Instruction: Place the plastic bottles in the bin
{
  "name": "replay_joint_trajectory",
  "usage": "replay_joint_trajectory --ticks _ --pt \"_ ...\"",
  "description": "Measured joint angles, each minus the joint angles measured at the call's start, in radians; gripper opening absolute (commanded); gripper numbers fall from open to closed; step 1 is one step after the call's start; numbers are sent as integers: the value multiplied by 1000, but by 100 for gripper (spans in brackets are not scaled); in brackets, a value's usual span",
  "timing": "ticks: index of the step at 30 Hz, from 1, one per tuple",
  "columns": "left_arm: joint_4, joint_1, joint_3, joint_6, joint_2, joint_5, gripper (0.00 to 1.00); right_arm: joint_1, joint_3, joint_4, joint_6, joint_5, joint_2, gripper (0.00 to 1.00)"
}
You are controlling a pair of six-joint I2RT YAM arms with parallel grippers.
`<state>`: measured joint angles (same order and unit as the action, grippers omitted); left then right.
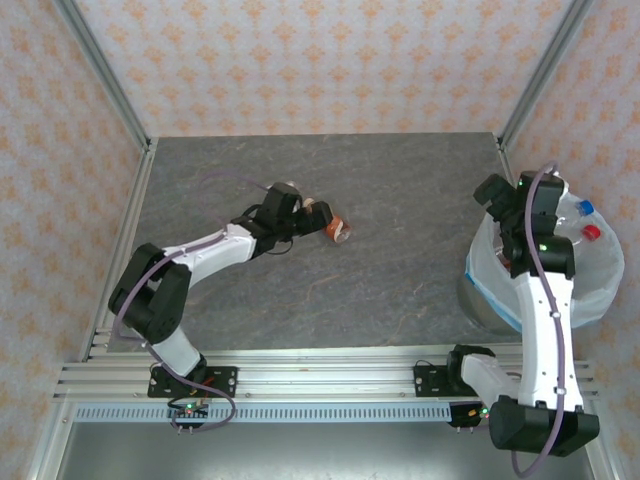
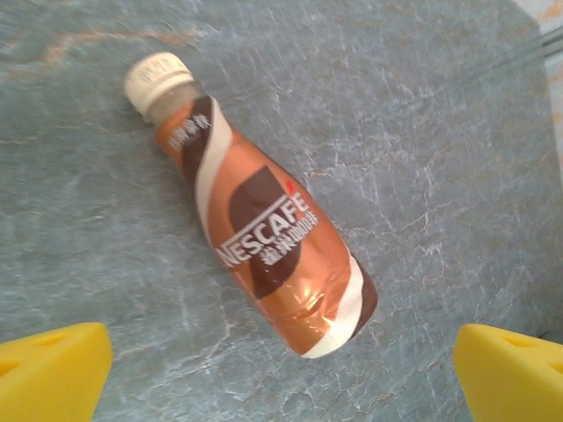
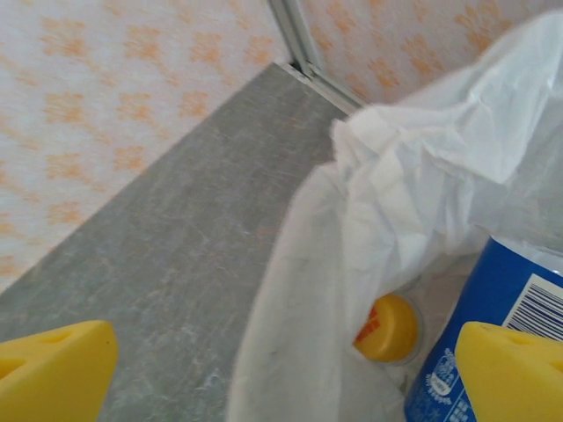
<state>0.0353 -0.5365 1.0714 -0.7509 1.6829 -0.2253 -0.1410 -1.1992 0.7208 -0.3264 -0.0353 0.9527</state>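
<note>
The Nescafe bottle lies below my open left gripper, which should go down and close its fingers around the bottle's base half next.
A brown Nescafe plastic bottle with a cream cap lies on its side on the grey table. My left gripper hovers open just over its base end, with one yellow finger on each side. From above, that bottle pokes out beside the left gripper. My right gripper hangs open and empty over the left rim of the bin. Between its fingers lies the white bag. Inside are a yellow-capped bottle and a blue-labelled bottle. Blue and red caps show from above.
The bin stands on the table's right end, next to the right arm. Metal frame posts and patterned walls close the table on three sides. The grey tabletop runs open between the two arms.
</note>
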Motion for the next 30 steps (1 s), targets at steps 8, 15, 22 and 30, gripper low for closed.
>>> replay_joint_trajectory --ticks 8,15,22,30 --pt "201 -107 223 -51 158 95 100 6 -29 -22 24 -235 -79 99" --pt "347 -153 374 -126 288 172 100 112 28 -120 36 -370 -93 99" --pt "455 -169 466 -211 380 254 100 209 84 -187 55 -401 -90 99" --pt "510 -169 591 -270 486 286 99 230 93 -219 70 -399 -90 99"
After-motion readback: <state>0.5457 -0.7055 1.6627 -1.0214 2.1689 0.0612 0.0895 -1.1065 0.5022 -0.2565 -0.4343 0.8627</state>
